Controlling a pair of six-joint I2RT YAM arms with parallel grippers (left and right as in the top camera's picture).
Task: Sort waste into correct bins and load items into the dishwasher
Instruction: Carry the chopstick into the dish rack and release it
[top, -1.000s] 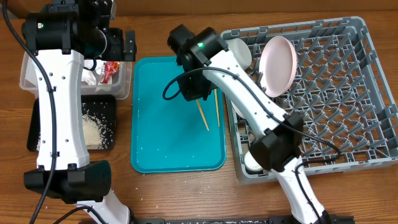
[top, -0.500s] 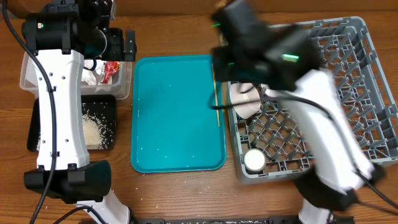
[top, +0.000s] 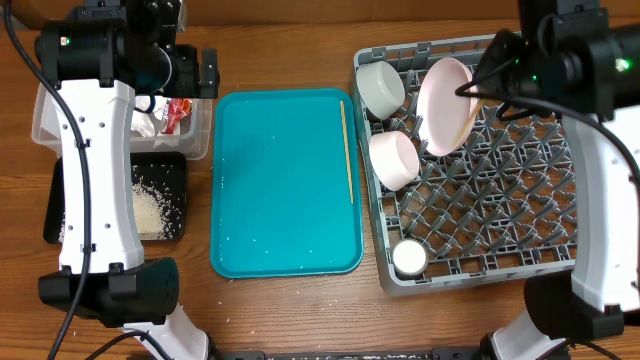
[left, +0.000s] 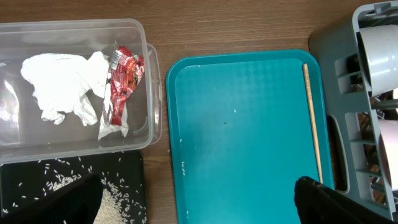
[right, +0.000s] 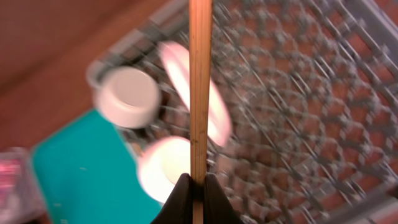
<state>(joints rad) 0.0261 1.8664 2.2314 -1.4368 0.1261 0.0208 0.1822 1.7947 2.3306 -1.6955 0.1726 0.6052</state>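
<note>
The empty pegs of the dish rack by the small cup are below and behind the gripper, so my right gripper needs to move back and down next to let go of the chopstick on them.
My right gripper (right: 198, 186) is shut on a wooden chopstick (right: 200, 81) and holds it above the grey dish rack (top: 560, 200); in the overhead view it (top: 492, 62) hangs by the rack's far edge. The other chopstick (top: 346, 150) lies along the teal tray's right side. In the rack are a pink plate (top: 447, 105), a grey-white bowl (top: 380, 88), a white bowl (top: 394, 160) and a small cup (top: 409, 258). The clear tub (left: 149, 74) holds the napkin (left: 62, 87) and red wrapper (left: 124, 68). The black tray (top: 170, 170) holds rice (top: 150, 205). My left gripper (left: 199, 205) is open and empty.
The teal serving tray (top: 280, 200) lies between the bins and the rack, with a few stray rice grains on it. The left arm's white links stand over the bins at the left. The right wrist view is motion-blurred.
My right arm has swung from over the teal tray to over the rack's far side, carrying one chopstick. One chopstick stays on the tray. The left arm has not moved.
</note>
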